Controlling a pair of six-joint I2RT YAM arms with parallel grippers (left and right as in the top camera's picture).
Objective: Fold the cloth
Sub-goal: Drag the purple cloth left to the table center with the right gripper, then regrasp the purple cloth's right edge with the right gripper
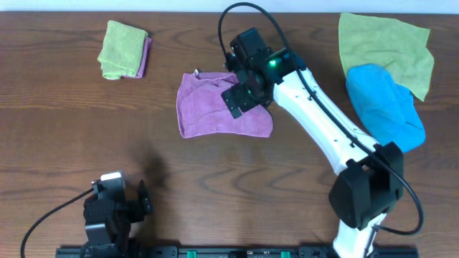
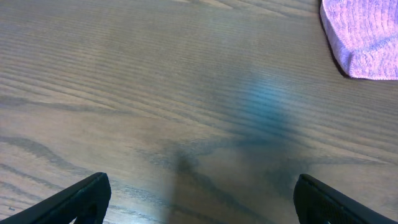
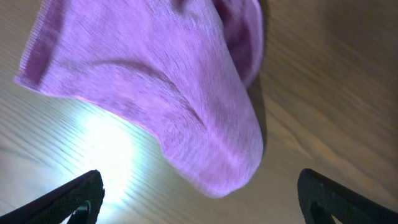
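Observation:
The cloth's rounded corner (image 1: 266, 131) (image 3: 219, 178) gets my right gripper next, which moves down and to the right in the overhead view onto it, as that corner lies below it on that side.
The purple cloth (image 1: 215, 107) lies partly folded and rumpled on the wooden table, a small white tag at its top left corner. My right gripper (image 1: 244, 97) hovers over its right part, open and empty. In the right wrist view the cloth (image 3: 186, 106) fills the upper half, with a rounded corner between the spread fingers (image 3: 199, 202). My left gripper (image 1: 140, 197) is open and empty near the front left edge. In the left wrist view (image 2: 196, 199) only bare wood lies between the fingers, and a cloth corner (image 2: 367, 37) shows at top right.
A folded yellow-green cloth (image 1: 123, 49) on a purple one lies at the back left. A yellow-green cloth (image 1: 387, 46) and a bright blue cloth (image 1: 384, 107) lie at the back right.

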